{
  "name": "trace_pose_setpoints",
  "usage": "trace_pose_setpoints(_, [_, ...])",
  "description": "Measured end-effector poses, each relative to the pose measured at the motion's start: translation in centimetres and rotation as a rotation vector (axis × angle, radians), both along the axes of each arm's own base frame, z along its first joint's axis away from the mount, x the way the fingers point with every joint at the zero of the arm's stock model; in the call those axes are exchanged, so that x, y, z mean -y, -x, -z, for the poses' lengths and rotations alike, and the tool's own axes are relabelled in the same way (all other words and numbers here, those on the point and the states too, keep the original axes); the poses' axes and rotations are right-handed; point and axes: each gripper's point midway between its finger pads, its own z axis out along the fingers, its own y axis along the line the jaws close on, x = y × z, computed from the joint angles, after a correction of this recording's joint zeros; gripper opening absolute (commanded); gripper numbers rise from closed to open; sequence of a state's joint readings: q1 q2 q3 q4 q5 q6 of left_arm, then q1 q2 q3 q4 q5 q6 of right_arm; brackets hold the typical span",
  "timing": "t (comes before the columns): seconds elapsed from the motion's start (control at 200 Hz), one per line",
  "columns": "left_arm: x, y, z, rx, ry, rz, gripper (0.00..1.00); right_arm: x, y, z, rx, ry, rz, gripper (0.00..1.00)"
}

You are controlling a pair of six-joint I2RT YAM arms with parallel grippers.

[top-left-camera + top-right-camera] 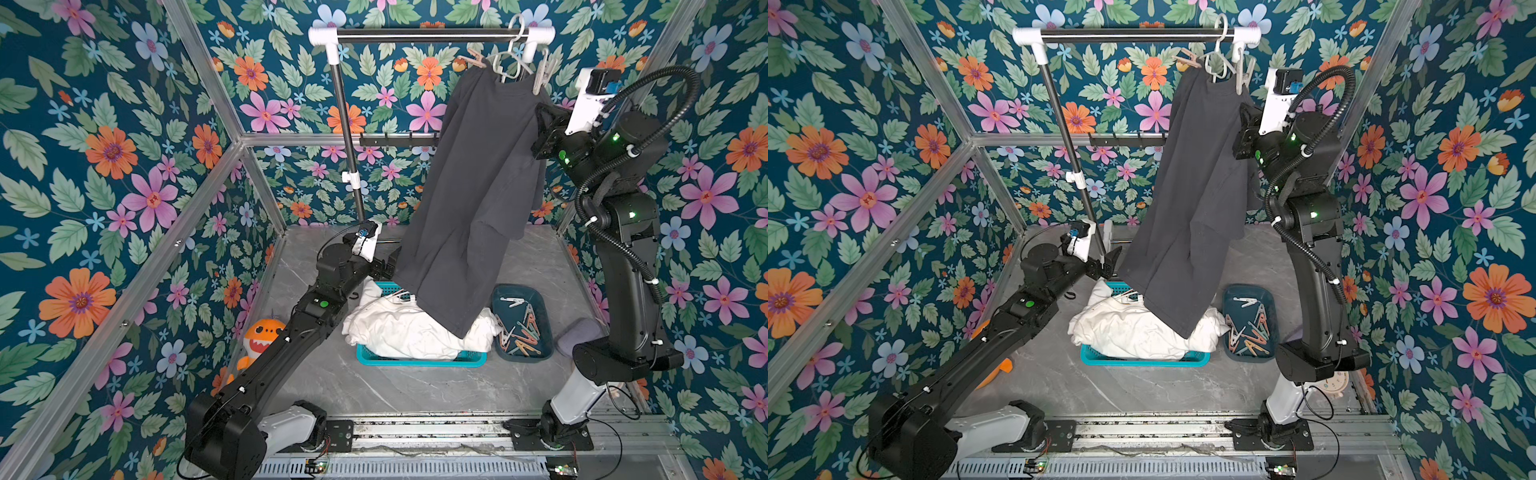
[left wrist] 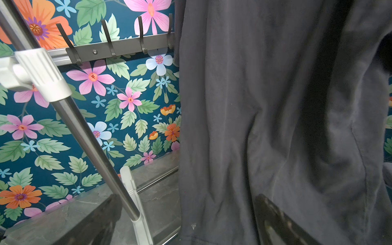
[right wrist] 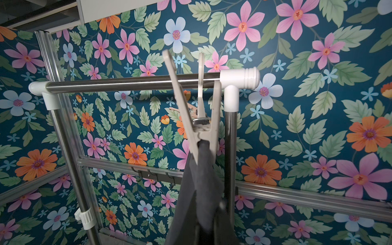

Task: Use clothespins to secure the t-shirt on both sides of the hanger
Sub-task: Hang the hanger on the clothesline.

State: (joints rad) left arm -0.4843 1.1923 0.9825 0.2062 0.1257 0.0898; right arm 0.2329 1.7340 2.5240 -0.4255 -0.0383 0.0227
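My right gripper should move down slightly along the sleeve below the pale clothespin (image 1: 528, 145) (image 3: 200, 185) next and open to free the cloth, because the pale clothespin already clips the t-shirt's shoulder.
A dark grey t-shirt (image 1: 469, 199) (image 1: 1187, 208) hangs on a white hanger (image 1: 512, 62) at the right end of the rack's rail (image 1: 428, 35). One tan clothespin (image 1: 476, 58) clips its left shoulder. A pale clothespin (image 1: 543, 70) (image 3: 199, 118) clips the right shoulder. My right gripper (image 1: 540, 111) (image 1: 1246, 110) (image 3: 212, 231) is shut just below that pin, against the sleeve cloth. I cannot tell if cloth is pinched. My left gripper (image 1: 386, 266) (image 1: 1111, 262) (image 2: 191, 220) stands open low down, with the t-shirt's lower side edge between its fingers (image 2: 275, 218).
A dark tray (image 1: 544, 307) of loose clothespins (image 1: 521, 328) lies on the floor at the right. A teal basket (image 1: 419, 359) of white laundry sits under the t-shirt. The rack's slanted pole (image 1: 345, 124) stands close to my left gripper. An orange plush toy (image 1: 262, 336) lies by the left arm.
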Motion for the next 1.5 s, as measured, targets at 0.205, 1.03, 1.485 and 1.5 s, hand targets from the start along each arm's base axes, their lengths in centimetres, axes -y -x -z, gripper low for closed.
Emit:
trace_pose_setpoints(0.205, [0.0, 0.0, 0.0, 0.0, 0.0, 0.003, 1.0, 0.0, -0.8, 0.0, -0.005, 0.006, 0.009, 0.0])
trace_pose_setpoints(1.03, [0.3, 0.0, 0.6, -0.009, -0.01, 0.015, 1.0, -0.7, -2.0, 2.6, -0.055, 0.056, -0.003, 0.16])
trace_pose_setpoints(1.485, [0.6, -0.8, 2.6, -0.069, 0.0, 0.003, 0.98, -0.1, 2.9, 3.4, -0.051, 0.061, -0.031, 0.99])
trace_pose_setpoints(1.5, [0.6, -0.8, 2.7, -0.071, 0.001, 0.003, 0.98, 0.0, 3.0, 3.6, -0.055, 0.063, -0.031, 1.0])
